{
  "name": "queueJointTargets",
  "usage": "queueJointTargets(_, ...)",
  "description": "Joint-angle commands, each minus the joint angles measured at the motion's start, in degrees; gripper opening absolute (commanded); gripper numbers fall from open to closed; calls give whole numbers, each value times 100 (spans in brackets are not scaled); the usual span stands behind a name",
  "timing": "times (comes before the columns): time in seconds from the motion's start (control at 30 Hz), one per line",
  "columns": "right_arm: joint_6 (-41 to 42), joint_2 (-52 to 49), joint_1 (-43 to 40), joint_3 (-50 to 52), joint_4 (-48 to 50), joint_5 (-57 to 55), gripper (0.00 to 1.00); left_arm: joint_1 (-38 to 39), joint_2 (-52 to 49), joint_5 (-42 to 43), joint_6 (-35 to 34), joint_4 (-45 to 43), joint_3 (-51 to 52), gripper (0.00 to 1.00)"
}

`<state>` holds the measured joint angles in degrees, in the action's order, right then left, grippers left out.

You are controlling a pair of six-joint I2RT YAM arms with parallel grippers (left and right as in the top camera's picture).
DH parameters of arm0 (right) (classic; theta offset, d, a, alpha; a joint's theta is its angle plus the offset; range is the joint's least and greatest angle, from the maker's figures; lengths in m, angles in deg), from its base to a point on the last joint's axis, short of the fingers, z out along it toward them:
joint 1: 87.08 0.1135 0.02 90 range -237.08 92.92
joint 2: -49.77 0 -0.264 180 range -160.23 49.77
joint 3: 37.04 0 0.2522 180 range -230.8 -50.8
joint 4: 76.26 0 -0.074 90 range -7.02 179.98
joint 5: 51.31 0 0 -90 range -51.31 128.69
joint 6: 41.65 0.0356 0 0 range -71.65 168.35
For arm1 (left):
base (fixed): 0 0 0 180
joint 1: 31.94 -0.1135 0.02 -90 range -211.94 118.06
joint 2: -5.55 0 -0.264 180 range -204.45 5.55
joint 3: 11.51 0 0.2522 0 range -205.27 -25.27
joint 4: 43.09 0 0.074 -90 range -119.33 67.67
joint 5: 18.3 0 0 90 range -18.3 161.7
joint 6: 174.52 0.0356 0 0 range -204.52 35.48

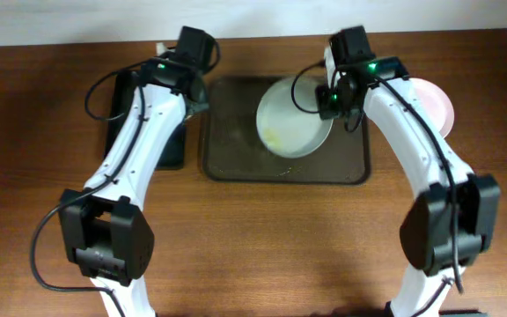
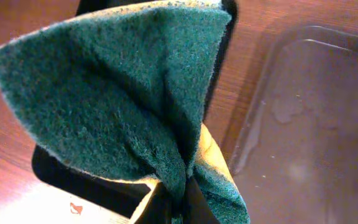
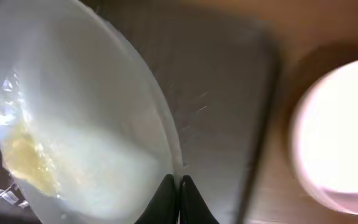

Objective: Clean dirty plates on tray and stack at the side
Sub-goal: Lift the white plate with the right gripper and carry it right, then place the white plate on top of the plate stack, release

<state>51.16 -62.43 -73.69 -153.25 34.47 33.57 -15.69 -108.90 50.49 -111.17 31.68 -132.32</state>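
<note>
Right of my right gripper in the overhead view lies the pink plate (image 1: 433,106) (image 3: 345,134), already outside the tray, so next I lift, cross over, lower onto it and release.
A white plate (image 1: 290,123) with a yellow smear is held tilted over the dark brown-grey tray (image 1: 236,163). My right gripper (image 1: 334,95) is shut on the plate's right rim; in the right wrist view the fingers (image 3: 179,186) pinch the plate's rim (image 3: 79,124). A pink plate (image 1: 438,101) lies on the table right of the tray, also bright in the right wrist view (image 3: 340,143). My left gripper (image 1: 192,88) is shut on a green scouring pad (image 2: 123,99), held near the tray's left edge (image 2: 309,124).
A smaller black tray (image 1: 170,150) lies left of the big tray, under my left arm; it shows behind the pad in the left wrist view (image 2: 73,180). Brown wooden table all round.
</note>
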Motion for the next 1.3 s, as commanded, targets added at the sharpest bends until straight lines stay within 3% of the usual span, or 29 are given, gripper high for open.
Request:
queueJointTargets(0.0,-304,466,612,-442,0,-2177,4,-503,28,575,13,11,127,0)
queueJointTargets(0.13,-1075,492,1300,-710,166,-3436,4,-848,-2,817,17,59,140,0)
queueJointTargets(0.3,-2286,492,2186,-715,1154,-5525,4,-1056,-7,815,17,28,431,0)
queueJointTargets(0.43,-3554,492,2616,-715,1637,-5818,4,-1119,-7,817,15,-258,839,0)
queueJointTargets(0.57,-4207,492,2839,-715,1832,-5858,4,-1123,-7,817,15,-372,1038,0)
queueJointTargets(0.73,-4284,490,2859,-713,1980,-5967,4,-1123,-7,817,15,-424,1038,0)
queueJointTargets(0.83,-3978,485,2785,-710,1930,-5766,4,-1123,-7,817,15,-446,1038,0)
queueJointTargets(0.97,-3856,435,2345,-704,1167,-4162,4,-1123,-7,817,15,-444,1038,0)
queueJointTargets(1.0,-3580,409,2218,-704,1132,-4350,4,-1123,-7,817,15,-446,1038,0)
queueJointTargets(1.07,-2129,407,1965,-704,1141,-4625,4,-1123,-7,817,15,-442,1038,0)
queueJointTargets(1.1,-1460,407,1803,-704,1054,-3853,4,-1123,-7,817,15,-446,1038,0)
queueJointTargets(1.13,-1659,404,1635,-704,861,-2761,4,-1123,-7,817,15,-459,1038,0)
queueJointTargets(1.2,-1856,385,1349,-704,605,-2538,4,-1123,-7,817,15,-474,1038,0)
queueJointTargets(1.23,-634,389,1095,-706,568,-2920,4,-1123,-7,817,15,-468,1038,0)
queueJointTargets(1.27,87,393,920,-706,551,-2730,4,-1123,-7,817,15,-461,1038,0)
